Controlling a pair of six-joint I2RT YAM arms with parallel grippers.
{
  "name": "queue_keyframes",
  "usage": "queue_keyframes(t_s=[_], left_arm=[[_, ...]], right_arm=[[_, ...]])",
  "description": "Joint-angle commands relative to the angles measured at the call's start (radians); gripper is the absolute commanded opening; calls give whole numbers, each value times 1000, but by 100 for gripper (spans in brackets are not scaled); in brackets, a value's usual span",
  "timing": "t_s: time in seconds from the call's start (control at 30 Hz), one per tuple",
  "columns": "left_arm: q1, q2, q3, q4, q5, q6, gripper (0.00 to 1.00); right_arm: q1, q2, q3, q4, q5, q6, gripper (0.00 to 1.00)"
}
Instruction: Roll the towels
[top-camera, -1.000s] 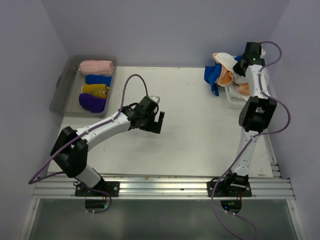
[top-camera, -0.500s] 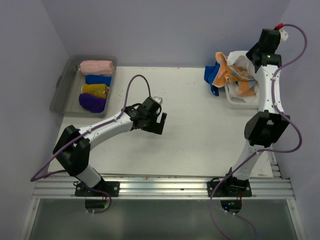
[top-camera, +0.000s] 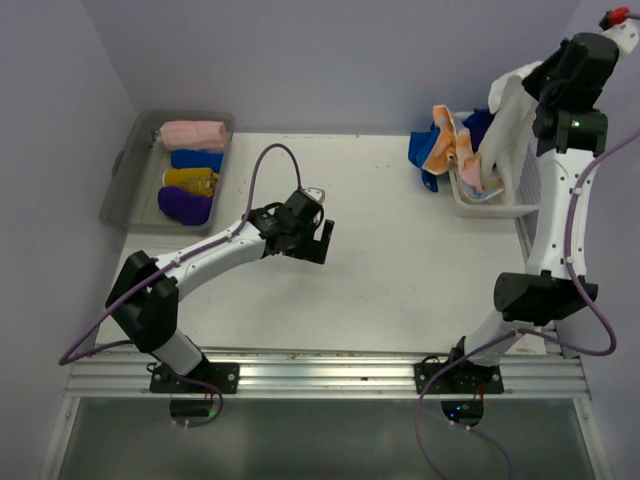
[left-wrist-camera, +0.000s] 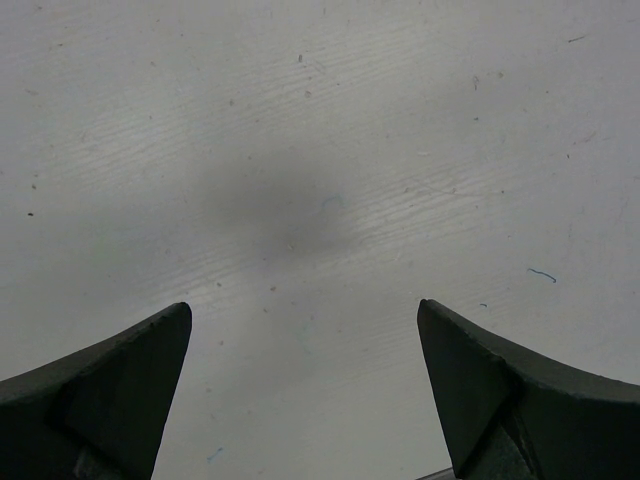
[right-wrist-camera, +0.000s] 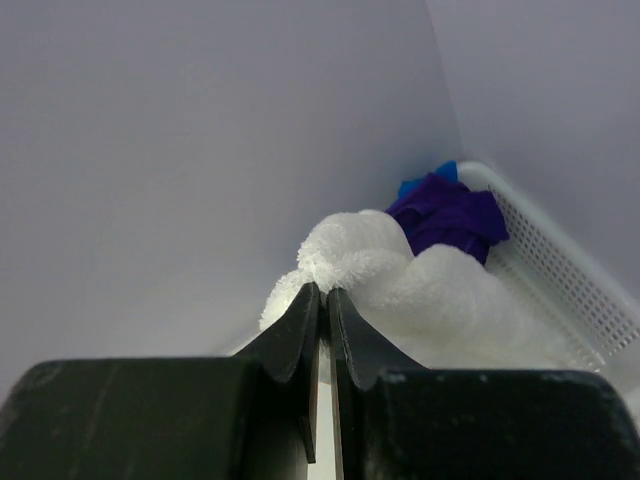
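Observation:
The robot's right gripper will next raise the hanging towel it holds clear of the basket (top-camera: 490, 205), swing left in the top view, lower the towel to bare tabletop and release it.
My right gripper (top-camera: 545, 88) is raised high above the white basket (top-camera: 490, 205) at the back right, shut on a corner of a white towel (top-camera: 508, 125) that hangs down into the basket. In the right wrist view the white towel (right-wrist-camera: 420, 290) bunches beyond my closed right gripper (right-wrist-camera: 324, 292), with a purple towel (right-wrist-camera: 445, 212) behind it. Blue and orange towels (top-camera: 440, 150) spill over the basket's left rim. My left gripper (top-camera: 318, 243) is open and empty over the bare table (left-wrist-camera: 320, 150), with both fingertips (left-wrist-camera: 120, 370) wide apart.
A grey tray (top-camera: 128, 165) at the back left holds rolled towels: pink (top-camera: 193, 134), blue (top-camera: 196, 160), yellow (top-camera: 190, 181) and purple (top-camera: 184, 205). The basket's mesh wall (right-wrist-camera: 560, 270) shows in the right wrist view. The walls stand close behind and to the right.
My right arm has risen well above the basket, lifting the white towel out by its corner. My left gripper has barely shifted over the table middle.

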Motion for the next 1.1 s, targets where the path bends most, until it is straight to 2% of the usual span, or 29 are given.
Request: queue_keyframes(t_s=[0.0, 0.23, 0.4, 0.47, 0.67, 0.97, 1.07], left_arm=[[-5, -17, 27, 19, 9, 3, 100], [-5, -27, 3, 41, 43, 0, 100], [-5, -28, -13, 41, 43, -1, 100], [-5, -28, -16, 41, 44, -3, 100], [-5, -27, -19, 45, 44, -12, 100], [-2, -2, 26, 30, 3, -18, 100], [1, 2, 44, 21, -13, -18, 100]], right_arm=[[-3, -105, 103, 55, 16, -44, 0], [-3, -103, 160, 29, -12, -61, 0], [-3, -114, 139, 43, -116, -32, 0], [0, -126, 143, 58, -182, -21, 0], [20, -215, 157, 103, -216, -23, 0], [25, -401, 64, 281, -514, 75, 0], [25, -427, 41, 301, -558, 86, 0]])
